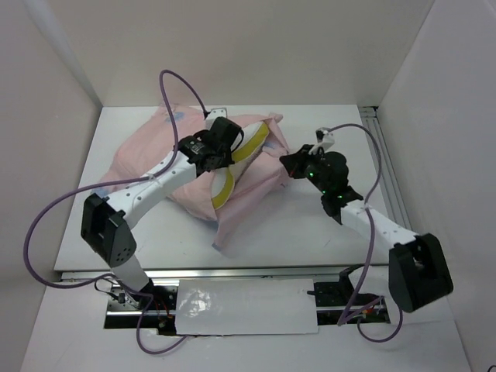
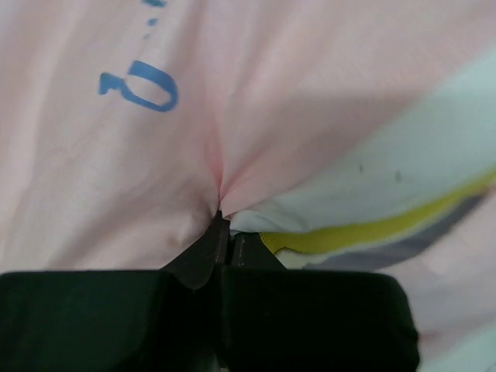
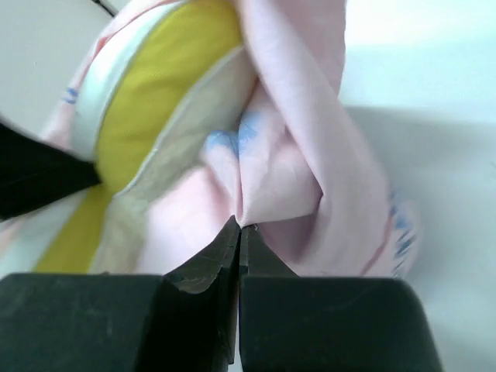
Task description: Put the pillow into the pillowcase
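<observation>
The robot's left gripper will pull to the right in the top view, toward the pink fold [image 1: 257, 183] [image 2: 442, 283], and let go of the white edge, because the yellow edge strip still shows.
The pale pink pillowcase [image 1: 147, 155] lies bunched on the table, printed side out, with the white pillow [image 1: 252, 141] and its yellow edge strip showing at its open end. My left gripper [image 1: 225, 143] is shut on a pinch of pillowcase fabric [image 2: 155, 155] beside the pillow's yellow edge [image 2: 364, 232]. My right gripper [image 1: 288, 164] is shut on a fold of the pillowcase [image 3: 310, 178] at the opening's right side, next to the pillow [image 3: 147, 108]. Most of the pillow is hidden inside the case.
A flap of the pillowcase [image 1: 248, 217] trails toward the table's near edge. White walls enclose the white table [image 1: 325, 232] at back and sides. A metal rail [image 1: 387, 163] runs along the right edge. Purple cables loop off both arms.
</observation>
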`<state>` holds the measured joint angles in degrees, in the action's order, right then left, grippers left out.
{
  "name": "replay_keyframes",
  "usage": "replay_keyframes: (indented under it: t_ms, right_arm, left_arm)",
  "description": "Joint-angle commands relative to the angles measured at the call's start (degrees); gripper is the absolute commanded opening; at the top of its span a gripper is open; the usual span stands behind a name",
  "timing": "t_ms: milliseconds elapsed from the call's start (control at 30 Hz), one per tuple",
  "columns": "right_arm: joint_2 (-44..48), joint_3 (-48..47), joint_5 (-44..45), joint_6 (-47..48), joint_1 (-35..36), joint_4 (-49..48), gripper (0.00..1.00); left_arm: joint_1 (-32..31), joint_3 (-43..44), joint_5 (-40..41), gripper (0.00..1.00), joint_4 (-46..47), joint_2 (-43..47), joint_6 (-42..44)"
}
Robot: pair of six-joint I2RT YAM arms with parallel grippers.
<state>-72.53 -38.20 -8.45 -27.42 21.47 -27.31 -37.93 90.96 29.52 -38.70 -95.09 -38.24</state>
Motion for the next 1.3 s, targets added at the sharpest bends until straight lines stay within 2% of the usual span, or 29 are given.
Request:
replay_keyframes:
  t_ms: [0,167,267,333,367,400,533,667,767,833,900,933,1000,1067,1100,1133,1200,1233,1267]
  right_arm:
    - [9.9,2.5,-6.9,-2.5,-7.7,5.3,0.00]
    - [12.6,-1.4,-15.6,-1.2,-15.7,13.1,0.00]
    - [12.7,-0.8,-22.0,-2.5,-20.4,11.4,0.00]
    - [9.6,-4.1,-29.0,-1.9,-22.6,12.6,0.00]
    - [8.6,-5.1,-31.0,-1.8,-22.6,13.9,0.00]
    - [6.7,-6.4,-36.7,-1.8,-22.6,13.2,0.00]
    - [4.7,-7.3,-46.9,-4.5,-20.1,6.0,0.00]
    - [4.8,-9.0,-45.6,-2.9,-18.8,6.0,0.00]
    - [6.3,-10.1,-45.6,-6.8,-18.8,-3.1,0.00]
    - [6.3,-11.5,-44.7,-9.0,-18.8,-4.7,0.00]
    - [4.5,-12.5,-45.3,-12.0,-19.6,-8.6,0.00]
    - [3.7,-13.1,-46.2,-14.0,-20.2,-14.1,0.00]
    - [1.3,-14.5,-47.6,-18.5,-20.2,-16.5,0.00]
    - [-0.4,-16.5,-46.2,-14.9,-20.2,-11.7,0.00]
    - [-2.2,-17.3,-44.9,-12.6,-20.2,-3.1,0.00]
    - [-3.3,-18.0,-43.1,-10.0,-20.2,1.9,0.00]
    - [-5.9,-19.7,-32.4,-3.2,-20.7,13.1,0.00]
    - [-5.9,-19.7,-29.4,-1.5,-20.7,19.4,0.00]
    - [-6.5,-19.7,-23.8,0.1,-21.2,22.1,0.01]
  left_arm:
    - [5.6,-3.8,8.3,0.00,1.1,-4.7,-3.2]
    - [8.2,-3.8,8.3,0.00,-0.5,-14.1,-5.2]
    - [8.2,-3.8,9.6,0.00,-1.0,-18.2,-5.7]
    - [8.2,-3.8,8.9,0.00,-1.0,-20.0,-5.7]
    - [8.2,-3.2,8.9,0.00,-1.0,-20.7,-5.7]
    - [6.6,-1.4,8.4,0.00,-1.0,-21.7,-5.2]
    - [2.4,2.7,7.3,0.00,1.7,-23.3,-1.0]
    - [-2.1,4.9,5.4,0.00,3.1,-25.0,2.0]
    - [-3.8,4.9,0.8,0.00,4.4,-26.3,3.5]
    - [-4.3,4.9,-2.1,0.00,5.3,-25.8,4.0]
    - [-4.3,3.6,-5.1,0.00,7.1,-24.9,4.6]
    - [-4.3,3.6,-6.1,0.00,7.9,-24.9,5.1]
    - [-4.3,3.0,-9.1,0.00,8.5,-22.9,5.6]
    - [-4.3,3.0,-11.8,0.08,7.9,-20.9,6.2]
    - [-4.3,3.0,-12.5,0.16,7.9,-17.8,6.2]
    - [-4.3,2.0,-13.1,0.36,8.7,-15.9,6.2]
    - [-4.3,-0.3,-14.3,0.65,10.1,-12.3,6.9]
    - [-4.3,-0.3,-14.3,0.77,10.1,-9.4,6.9]
    - [-4.3,-1.0,-13.3,0.84,10.1,-8.1,6.3]
